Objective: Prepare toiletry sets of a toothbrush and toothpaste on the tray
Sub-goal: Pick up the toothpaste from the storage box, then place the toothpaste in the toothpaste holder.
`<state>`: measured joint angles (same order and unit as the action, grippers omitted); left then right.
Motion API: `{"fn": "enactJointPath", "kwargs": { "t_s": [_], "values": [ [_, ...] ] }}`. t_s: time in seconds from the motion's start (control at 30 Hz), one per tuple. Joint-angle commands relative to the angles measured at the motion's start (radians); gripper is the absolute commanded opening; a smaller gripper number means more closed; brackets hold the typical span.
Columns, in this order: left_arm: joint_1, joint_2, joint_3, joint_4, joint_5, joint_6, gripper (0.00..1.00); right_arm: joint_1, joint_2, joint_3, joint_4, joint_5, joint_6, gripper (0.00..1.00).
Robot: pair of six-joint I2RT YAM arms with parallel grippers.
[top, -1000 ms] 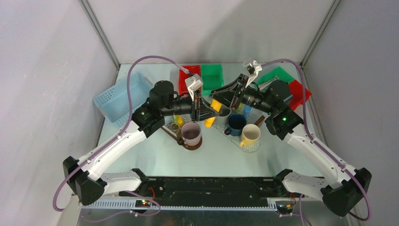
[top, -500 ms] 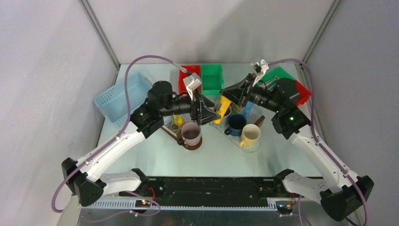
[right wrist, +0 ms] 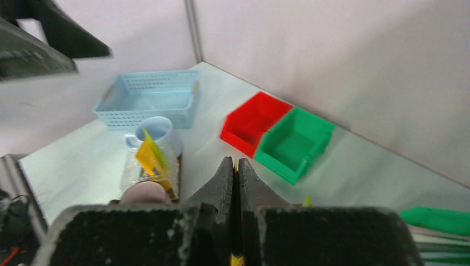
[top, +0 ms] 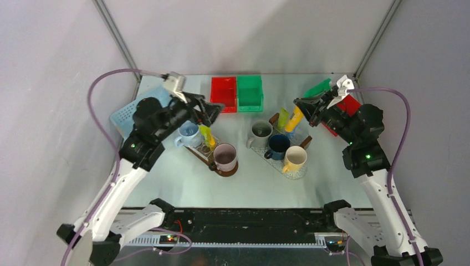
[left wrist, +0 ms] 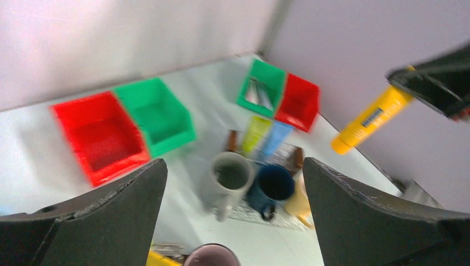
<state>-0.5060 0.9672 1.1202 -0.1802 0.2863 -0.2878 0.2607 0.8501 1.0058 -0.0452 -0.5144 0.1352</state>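
Observation:
My right gripper is next to lower the orange tube [top: 295, 118] cap-first into the open space of the clear holder beside the blue tube and release it there, because that space is empty.
An orange toothpaste tube [top: 295, 118] hangs cap-down over the back of the right tray [top: 302, 170], with my right gripper [top: 303, 105] shut on its flat end. The left wrist view shows the orange tube [left wrist: 366, 119] in the air. In the right wrist view only a yellow sliver of the tube [right wrist: 236, 259] shows between the jaws of the right gripper [right wrist: 234, 162]. My left gripper [top: 213, 109] stands open and empty above the left tray [top: 197, 153]; in its own view the left gripper [left wrist: 234, 162] holds nothing. A yellow tube [top: 206, 134] leans on the left tray. Toothbrushes lie in the green bin at the right.
The right tray holds a grey mug [top: 260, 130], a dark blue mug [top: 277, 145], a yellow mug [top: 295, 158] and a lime tube [top: 282, 117]. A light blue mug [top: 188, 133] and a mauve mug [top: 224, 157] stand on the left tray. Red bin [top: 223, 94], green bin [top: 249, 91], blue basket [top: 130, 113].
The left gripper opened, let go of the orange tube and pulled back to the left. The right gripper shut on the tube and carried it right and back.

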Motion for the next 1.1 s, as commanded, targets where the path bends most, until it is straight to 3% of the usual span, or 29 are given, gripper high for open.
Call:
{"fn": "enactJointPath", "kwargs": {
  "t_s": [0.0, 0.2, 0.5, 1.07],
  "values": [
    [0.106, -0.089, -0.029, -0.035, -0.219, -0.003, 0.99, -0.074, -0.012, -0.024, 0.001, 0.019, -0.112, 0.0],
    [0.2, -0.196, -0.102, -0.035, -0.446, 0.049, 0.99, -0.151, -0.032, -0.124, 0.022, 0.018, -0.183, 0.0],
    [0.219, -0.309, -0.268, 0.069, -0.724, 0.127, 0.99, -0.219, -0.016, -0.307, 0.294, 0.024, -0.163, 0.0],
    [0.234, -0.417, -0.419, 0.221, -0.884, 0.154, 1.0, -0.242, 0.159, -0.502, 0.721, -0.05, -0.219, 0.0]
  ]
}}
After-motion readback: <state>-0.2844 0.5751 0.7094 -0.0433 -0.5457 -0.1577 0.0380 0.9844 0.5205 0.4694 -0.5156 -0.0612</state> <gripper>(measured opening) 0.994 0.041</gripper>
